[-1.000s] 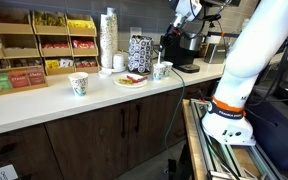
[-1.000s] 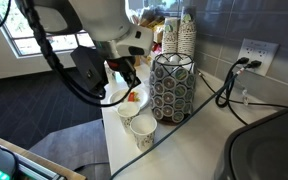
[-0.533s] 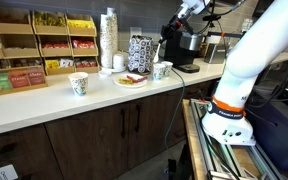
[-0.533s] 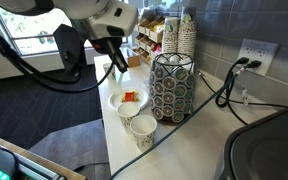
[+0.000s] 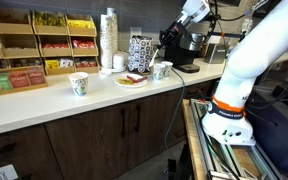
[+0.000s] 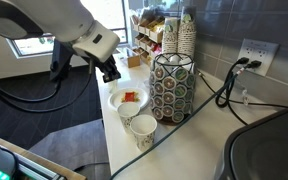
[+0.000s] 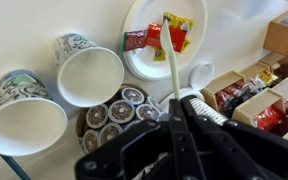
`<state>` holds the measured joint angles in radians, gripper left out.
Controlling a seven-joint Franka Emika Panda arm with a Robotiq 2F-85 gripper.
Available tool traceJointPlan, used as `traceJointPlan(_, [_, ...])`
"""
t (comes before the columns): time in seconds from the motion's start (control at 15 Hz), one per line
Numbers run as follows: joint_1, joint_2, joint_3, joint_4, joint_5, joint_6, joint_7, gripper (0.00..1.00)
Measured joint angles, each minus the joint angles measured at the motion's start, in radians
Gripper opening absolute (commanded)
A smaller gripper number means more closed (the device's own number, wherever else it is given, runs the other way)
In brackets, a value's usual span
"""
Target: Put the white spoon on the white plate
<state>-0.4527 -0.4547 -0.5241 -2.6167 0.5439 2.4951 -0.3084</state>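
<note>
My gripper will move down and tilt toward the packets on the white plate to let go of the spoon's thin handle there, because the plate is below it.
The white plate [image 7: 147, 17] lies on the counter with red and yellow packets on it. It shows in both exterior views [image 5: 130, 81] [image 6: 128, 98]. My gripper [image 7: 177, 100] is shut on the handle of the white spoon [image 7: 170, 68]. The spoon's far end reaches over the packets on the plate. In an exterior view the gripper [image 6: 109, 70] hangs above the counter's edge, beside and above the plate. In an exterior view it [image 5: 167, 40] is up above the cup to the right of the plate. The spoon is plain to make out in the first exterior view, pointing down from the gripper.
Two green-patterned paper cups [image 7: 89, 72] [image 7: 24, 115] stand next to the plate. A wire holder of coffee pods [image 6: 171, 85] [image 7: 119, 110] stands beside them. A stack of cups [image 5: 108, 40], snack shelves [image 5: 34, 45] and a coffee machine [image 5: 184, 50] line the back.
The arm has moved a little towards the counter's edge, and the wrist has turned. The grip on the spoon holds.
</note>
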Motion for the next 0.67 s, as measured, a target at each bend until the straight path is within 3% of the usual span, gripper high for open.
traceJointPlan(0.33, [0.082, -0.002, -0.001, -0.13, 0.215, 0.178, 0.072, 0.01])
traceJointPlan(0.67, [0.227, 0.006, -0.014, -0.138, 0.61, 0.343, -0.001, 0.01])
